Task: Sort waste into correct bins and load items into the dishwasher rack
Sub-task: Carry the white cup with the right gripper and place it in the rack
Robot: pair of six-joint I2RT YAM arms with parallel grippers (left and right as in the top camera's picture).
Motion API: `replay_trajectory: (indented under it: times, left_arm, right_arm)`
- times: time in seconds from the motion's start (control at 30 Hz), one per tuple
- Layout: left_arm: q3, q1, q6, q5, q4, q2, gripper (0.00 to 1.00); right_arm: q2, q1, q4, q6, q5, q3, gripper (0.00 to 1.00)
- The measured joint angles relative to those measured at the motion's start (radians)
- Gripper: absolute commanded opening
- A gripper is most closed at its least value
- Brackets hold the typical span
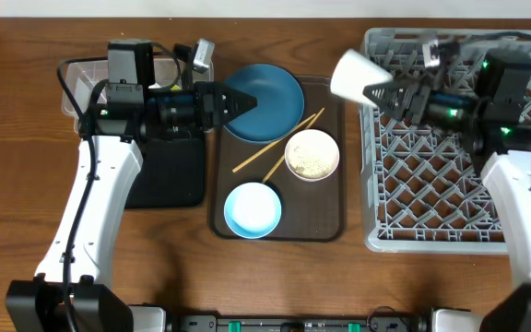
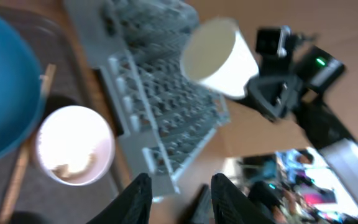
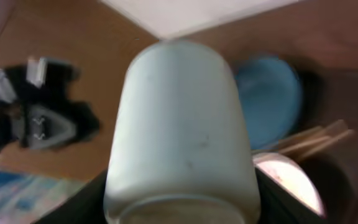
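I should next bring my right gripper back, turn it downward and lower it to let go of the small white cup in the rack's near corner by the brown tray, where slots are empty.
My right gripper is shut on the small white cup, held on its side in the air at the left edge of the grey dishwasher rack; the cup fills the right wrist view. My left gripper is open and empty over the large dark blue bowl. On the brown tray lie the cream bowl holding rice-like scraps, the small light blue bowl and two wooden chopsticks. The clear tub and black tray lie under my left arm. Tissue and wrapper are not visible.
The brown serving tray sits between the black tray and the rack. The rack reaches the view's right edge. Bare wooden table lies in front and at the far left.
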Motion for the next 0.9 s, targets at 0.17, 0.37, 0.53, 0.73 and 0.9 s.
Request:
replay_trajectory:
  times: [0.17, 0.37, 0.53, 0.73, 0.9]
  left_arm:
    - [0.0, 0.0, 0.029, -0.102, -0.037, 0.0, 0.35]
    - [0.0, 0.0, 0.049, -0.317, -0.139, 0.0, 0.35]
    - [0.0, 0.0, 0.055, -0.476, -0.192, 0.0, 0.4]
    - [0.0, 0.0, 0.058, -0.59, -0.218, 0.0, 0.41]
    - [0.0, 0.0, 0.061, -0.621, -0.22, 0.0, 0.41]
  right_arm:
    - [-0.075, 0.0, -0.387, -0.098, 0.26, 0.087, 0.47]
    - [-0.101, 0.038, -0.801, -0.165, 0.584, 0.398, 0.47]
    - [-0.132, 0.096, -0.991, -0.172, 0.796, 0.507, 0.47]
    - [-0.072, 0.094, -1.175, -0.163, 0.942, 0.51, 0.48]
    - [0.022, 0.077, -1.212, -0.163, 0.98, 0.51, 0.47]
